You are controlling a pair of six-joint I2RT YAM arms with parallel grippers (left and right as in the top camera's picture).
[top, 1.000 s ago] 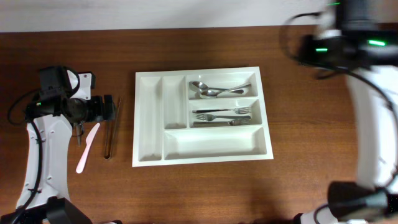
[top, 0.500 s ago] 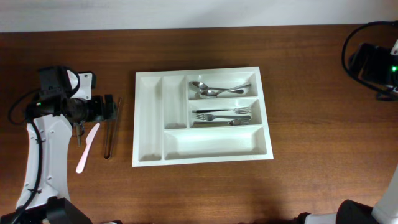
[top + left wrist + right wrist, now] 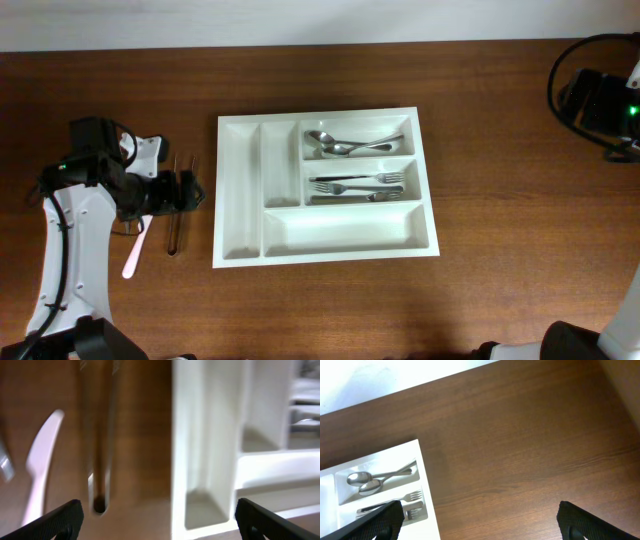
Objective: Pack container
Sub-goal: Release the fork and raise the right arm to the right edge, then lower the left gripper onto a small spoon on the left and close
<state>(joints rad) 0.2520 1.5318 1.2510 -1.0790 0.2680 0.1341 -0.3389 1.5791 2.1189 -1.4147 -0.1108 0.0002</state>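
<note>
My left gripper should next swing down and to its left in the overhead view until it reaches the tabletop past the knife (image 3: pixel 136 250) and metal handle.
The container (image 3: pixel 240 215) is a large white tray with five compartments in the middle of the table. Spoons (image 3: pixel 350 146) lie in its top right compartment and forks (image 3: pixel 362 184) in the one below. Metal tongs (image 3: pixel 176 215) and a pale pink plastic knife (image 3: pixel 136 250) lie on the table left of it. My left gripper (image 3: pixel 190 192) is open and empty, over the tongs and close to the tray's left wall. In the left wrist view the tongs (image 3: pixel 100 435), the knife (image 3: pixel 42 465) and the tray (image 3: pixel 210 460) lie ahead of the open jaws (image 3: pixel 160 522). My right gripper (image 3: pixel 480 522) is open and empty, high above the table right of the tray (image 3: pixel 427 510).
My right arm (image 3: pixel 603 103) is at the far right edge of the overhead view, with its cables. The tray's two narrow compartments and its long bottom compartment (image 3: pixel 340 228) hold nothing. Bare wood (image 3: pixel 500 200) lies right of the tray.
My left gripper has moved right and a little toward the front, over the tongs and closer to the tray. The right arm swung off to the far right and rose over the past second, its gripper opening wider.
</note>
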